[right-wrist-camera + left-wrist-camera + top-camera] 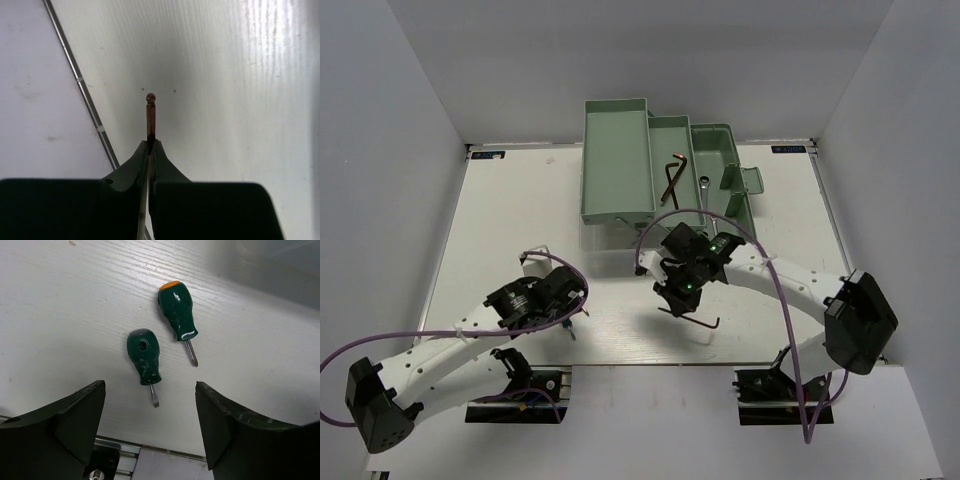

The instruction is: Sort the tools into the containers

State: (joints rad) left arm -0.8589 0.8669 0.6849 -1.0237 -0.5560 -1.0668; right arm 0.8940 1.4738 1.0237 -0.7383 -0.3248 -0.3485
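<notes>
My left gripper moves down next until its open fingers straddle the green handle of the grey-capped [144,356] screwdriver, which is in line with them.
Two stubby green-handled screwdrivers lie side by side on the white table in the left wrist view, one orange-capped [178,315] and one grey-capped [144,356]. My left gripper [150,392] hangs open just short of their tips; in the top view it [565,312] covers them. My right gripper [151,142] is shut on a thin dark hex key [150,117], whose ball end pokes out past the fingertips. From above, that gripper [672,296] hovers mid-table with the hex key [701,320] trailing right. The mint-green toolbox [615,210] stands open at the back, holding another hex key [671,175] and a silver wrench [705,185].
The toolbox's stepped trays spread out to the right, ending in a small lid flap [748,182]. White walls close in the table on three sides. A metal rail [150,452] runs along the near edge, just under my left gripper.
</notes>
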